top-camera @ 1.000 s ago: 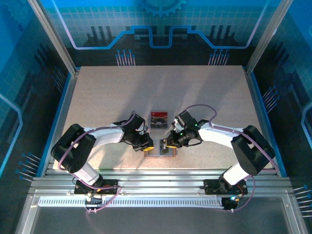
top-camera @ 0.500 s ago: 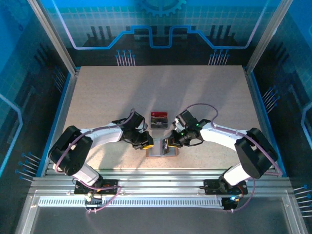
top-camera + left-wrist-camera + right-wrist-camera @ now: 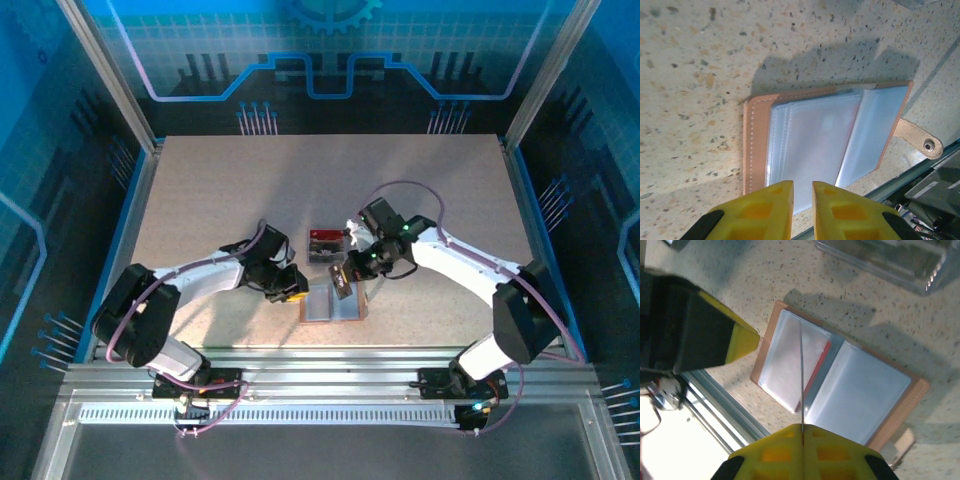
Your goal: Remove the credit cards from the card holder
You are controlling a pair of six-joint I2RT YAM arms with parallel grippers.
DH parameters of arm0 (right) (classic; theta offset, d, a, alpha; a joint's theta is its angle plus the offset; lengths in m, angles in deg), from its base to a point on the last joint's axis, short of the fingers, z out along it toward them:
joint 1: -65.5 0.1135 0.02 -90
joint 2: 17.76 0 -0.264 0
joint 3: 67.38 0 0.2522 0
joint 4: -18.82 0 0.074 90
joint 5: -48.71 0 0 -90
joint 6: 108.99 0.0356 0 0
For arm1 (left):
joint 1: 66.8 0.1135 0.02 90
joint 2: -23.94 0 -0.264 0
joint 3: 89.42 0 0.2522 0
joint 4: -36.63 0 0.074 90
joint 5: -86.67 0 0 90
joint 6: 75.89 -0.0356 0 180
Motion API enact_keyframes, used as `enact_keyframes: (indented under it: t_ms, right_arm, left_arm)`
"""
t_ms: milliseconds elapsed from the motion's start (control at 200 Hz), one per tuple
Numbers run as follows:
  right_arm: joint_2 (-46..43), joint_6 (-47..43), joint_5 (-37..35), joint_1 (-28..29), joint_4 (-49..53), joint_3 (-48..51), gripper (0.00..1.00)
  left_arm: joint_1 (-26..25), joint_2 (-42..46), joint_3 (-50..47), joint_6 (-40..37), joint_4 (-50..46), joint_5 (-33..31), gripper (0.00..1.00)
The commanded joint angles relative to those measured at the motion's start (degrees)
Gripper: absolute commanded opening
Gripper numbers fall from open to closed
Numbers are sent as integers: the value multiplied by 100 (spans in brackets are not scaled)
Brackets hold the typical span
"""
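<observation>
My right gripper should turn outward next, over the dark cards of the clear tray, and let go of the thin credit card. That tray is outward of the gripper.
The salmon-pink card holder lies open near the table's front edge, its pale blue pockets facing up. A red card sits in a pocket at the fold of the card holder. Above it, my right gripper is shut on a thin credit card, seen edge-on in the right wrist view. My left gripper hovers at the holder's left edge. Its yellow fingers stand a narrow gap apart with nothing between them.
A small clear tray with dark and red cards stands just behind the holder, and its rim shows in the right wrist view. The table's metal front rail runs close to the holder. Blue walls enclose the sides.
My right gripper has risen and drawn back from the holder with a card pinched in it. My left gripper has slid left off the holder, uncovering its pockets.
</observation>
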Motion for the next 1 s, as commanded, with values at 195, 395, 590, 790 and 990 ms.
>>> enact_keyframes:
  t_ms: [195,395,590,790,990]
  right_arm:
    - [770,-3535,-574,-52,1495,-1432,0]
    - [1223,-5262,-318,-22,1952,-2326,0]
    - [2135,-6021,-849,53,2801,-3661,0]
    - [2921,-6297,-1195,58,3370,-4730,0]
    - [3357,-6374,-1251,61,3526,-5312,0]
  left_arm:
    - [203,397,-362,-185,-257,-12,18]
    - [253,694,-546,-186,-317,-45,19]
    - [322,1005,-722,-220,-467,-117,20]
    - [368,1312,-862,-182,-536,-179,20]
    - [432,1456,-925,-182,-594,-180,20]
